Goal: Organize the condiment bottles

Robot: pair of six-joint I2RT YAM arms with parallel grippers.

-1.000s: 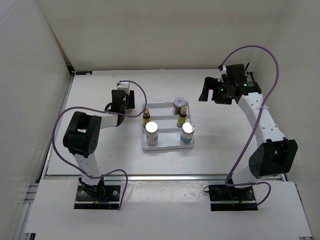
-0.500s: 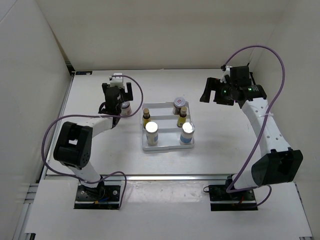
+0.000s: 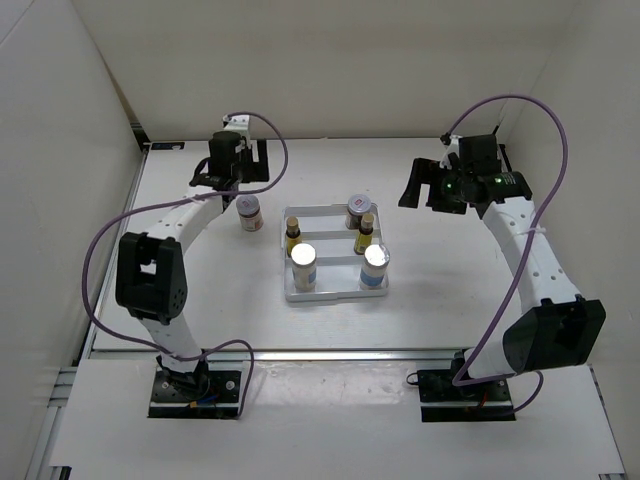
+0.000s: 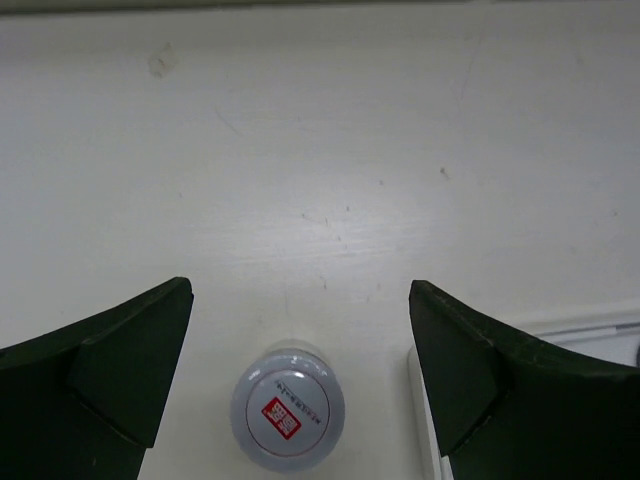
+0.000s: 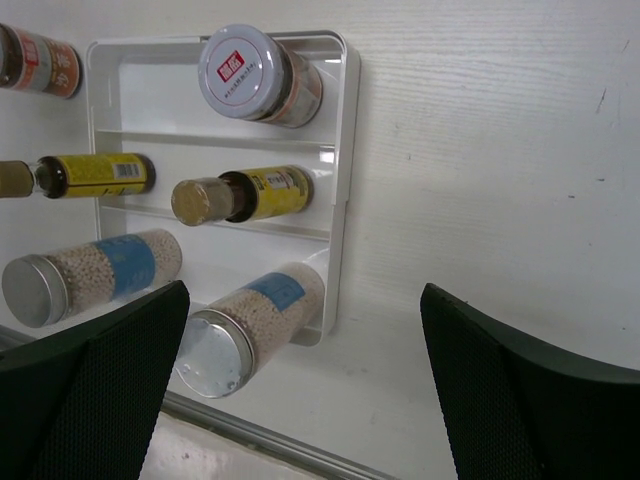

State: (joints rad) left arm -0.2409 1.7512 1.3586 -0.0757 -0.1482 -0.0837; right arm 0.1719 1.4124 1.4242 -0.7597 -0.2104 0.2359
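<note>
This jar still stands outside the tray [image 3: 335, 294], so the robot's left gripper will next go down and pull back until its open fingers are on both sides of the jar's pale lid [image 3: 247, 204].
One squat brownish jar [image 3: 249, 213] with a pale lid [image 4: 288, 408] stands alone on the table just left of the white tray [image 3: 335, 294]. My left gripper [image 3: 228, 178] hangs above and slightly beyond it, open and apart from it [image 4: 298, 292]. The tray holds the other jar [image 3: 359, 210] [image 5: 255, 75], two slim yellow bottles [image 3: 293, 236] [image 3: 366, 231] and two white bottles with silver caps [image 3: 304, 263] [image 3: 375, 262]. My right gripper [image 3: 420, 188] hovers open to the right of the tray, holding nothing [image 5: 305, 295].
White walls close in the table at the back and on both sides. The tray's left edge [image 4: 417, 420] lies close beside the lone jar. Purple cables loop from both arms. A metal rail [image 5: 250, 430] runs along the table's near edge.
My left gripper opened, let go of the jar beside the tray and rose well above it. The right arm shifted slightly, then held still.
</note>
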